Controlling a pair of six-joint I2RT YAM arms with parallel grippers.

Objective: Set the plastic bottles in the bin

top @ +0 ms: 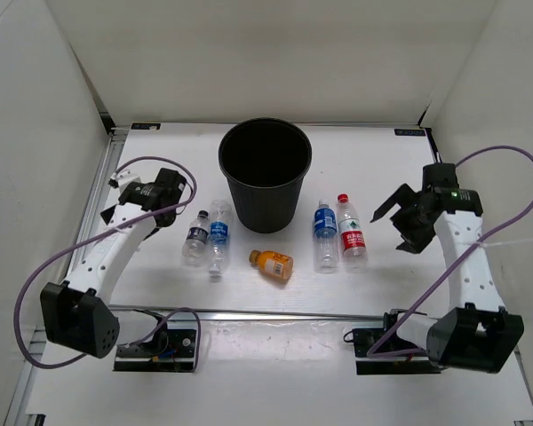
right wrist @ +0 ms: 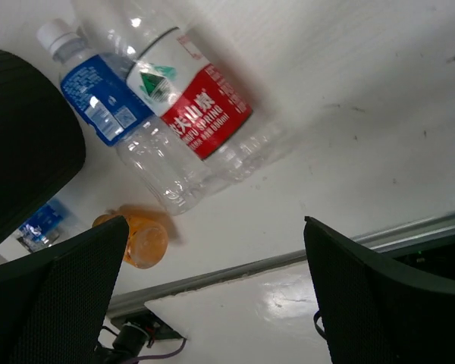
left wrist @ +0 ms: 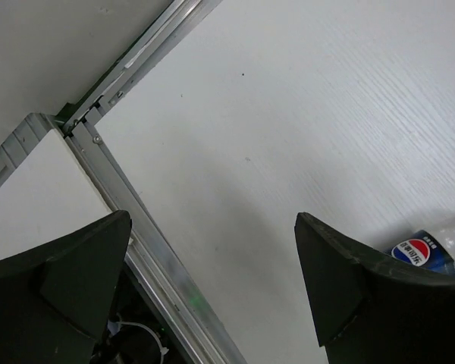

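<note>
The robot's right gripper will next go to the left in the top view and lower over the clear top of the red-labelled bottle [top: 351,233], since this bottle lies nearest.
The black bin [top: 266,206] stands upright at the table's middle back. Left of it lie a dark-labelled bottle [top: 196,237] and a blue-labelled bottle [top: 218,238] side by side. The orange bottle [top: 272,264] lies in front of the bin. To the right lie another blue-labelled bottle [top: 325,234] and a red-labelled bottle [top: 351,233]. My left gripper [top: 171,209] is open and empty left of the left pair; its wrist view [left wrist: 212,227] shows a blue label [left wrist: 425,252] at the edge. My right gripper [top: 398,218] is open and empty right of the red-labelled bottle [right wrist: 193,114].
The right wrist view also shows the blue-labelled bottle [right wrist: 106,106], the orange bottle [right wrist: 136,241] and the bin's wall [right wrist: 23,144]. White walls enclose the table on the left, back and right. A metal rail [top: 275,313] runs along the front, with the arm bases in front of it.
</note>
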